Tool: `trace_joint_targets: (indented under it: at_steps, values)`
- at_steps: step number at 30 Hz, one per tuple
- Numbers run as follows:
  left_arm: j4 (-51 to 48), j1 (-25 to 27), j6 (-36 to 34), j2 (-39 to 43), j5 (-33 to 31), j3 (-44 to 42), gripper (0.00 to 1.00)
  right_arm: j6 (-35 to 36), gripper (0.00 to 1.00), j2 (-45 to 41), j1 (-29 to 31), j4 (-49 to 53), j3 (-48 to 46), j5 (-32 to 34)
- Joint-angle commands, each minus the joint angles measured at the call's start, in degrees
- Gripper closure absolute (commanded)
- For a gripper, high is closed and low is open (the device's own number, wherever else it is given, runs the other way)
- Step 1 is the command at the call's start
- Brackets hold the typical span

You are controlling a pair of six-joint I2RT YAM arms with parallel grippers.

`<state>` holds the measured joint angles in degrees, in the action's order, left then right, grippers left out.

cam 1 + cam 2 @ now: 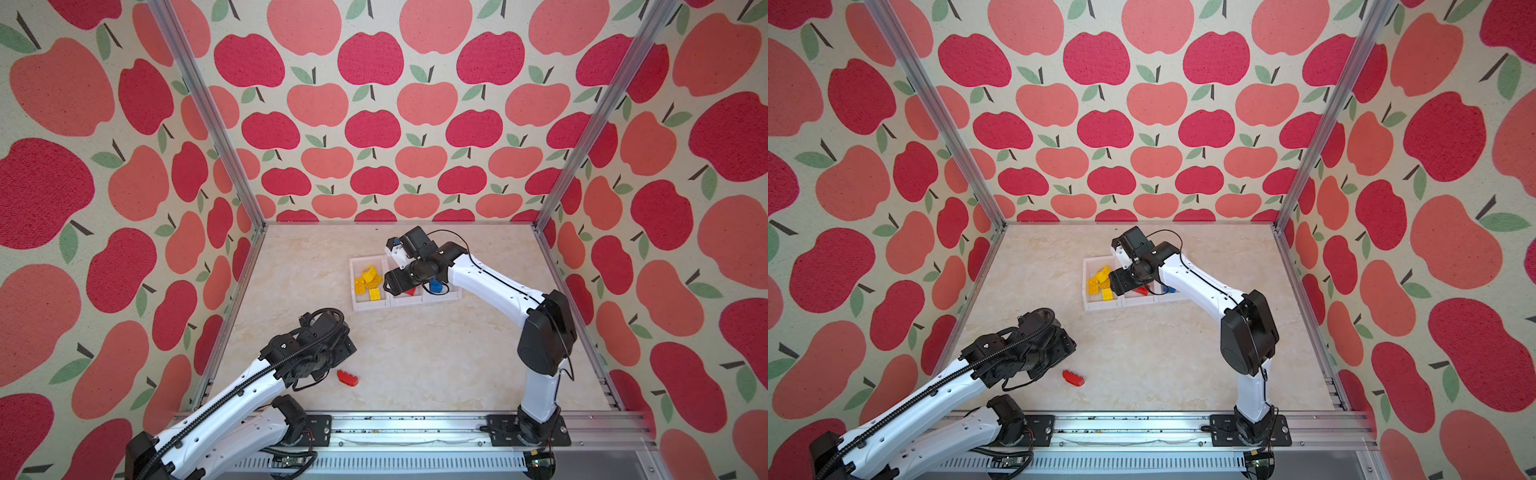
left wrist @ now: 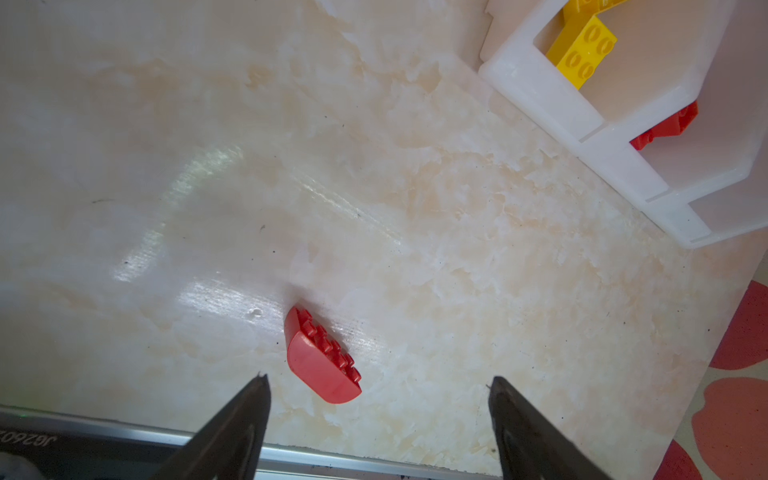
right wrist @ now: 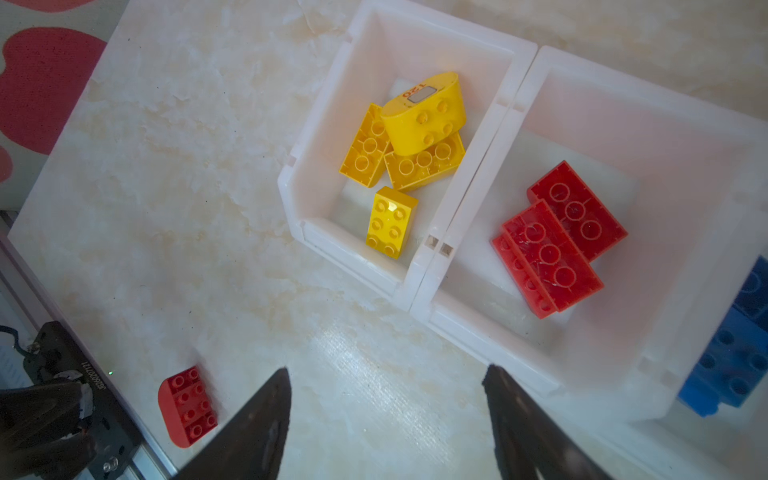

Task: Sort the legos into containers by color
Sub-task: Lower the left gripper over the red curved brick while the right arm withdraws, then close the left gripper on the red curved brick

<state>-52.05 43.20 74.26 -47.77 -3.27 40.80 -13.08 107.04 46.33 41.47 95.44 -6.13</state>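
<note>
The red lego (image 2: 323, 358) lies aslant below and back from my left gripper. The left gripper moves down and back next, turning the fingers to straddle the lego's long sides.
One red rounded lego (image 1: 348, 378) (image 1: 1073, 378) lies loose on the marble table near the front. My left gripper (image 2: 380, 377) hangs open just short of it, the brick (image 2: 322, 359) nearer one finger and untouched. The containers (image 1: 370, 306) (image 1: 1104, 306) stand mid-table in a row. Yellow legos (image 3: 409, 145) fill the left bin, red legos (image 3: 557, 241) the middle one, blue legos (image 3: 735, 357) the right one. My right gripper (image 3: 386, 369) is open and empty, above the table by the front wall of the bins (image 3: 349, 257). In both top views it hides much of the middle bin.
An aluminium rail (image 1: 415, 428) runs along the table's front edge, close in front of the loose red brick (image 3: 188, 411). Apple-patterned walls and metal posts (image 1: 582, 124) close in the sides and back. The left arm's wrist (image 3: 54, 399) shows in the right wrist view.
</note>
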Motion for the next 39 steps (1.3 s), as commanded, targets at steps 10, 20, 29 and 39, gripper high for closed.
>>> trace_joint_targets:
  at_steps: [10, 20, 29, 39]
  values:
    - [-2.0, 7.1, 22.1, -2.0, -0.3, -5.0, 0.21, -0.7, 0.18, -11.6, -0.6, 4.6, -11.6, -2.6]
    - [2.9, 6.6, 25.7, -3.8, 2.9, -9.6, 0.28, -2.7, 0.17, -18.8, -3.5, 3.7, -21.0, -3.6]
    - [8.0, 4.4, 26.0, -5.1, 5.5, -12.8, 0.33, -2.8, 0.17, -20.8, -5.5, 3.5, -23.9, -3.6]
    - [10.8, 2.6, 23.4, -11.7, 8.1, -10.9, 0.41, -2.7, 0.17, -22.5, -6.9, 3.5, -26.6, -4.0]
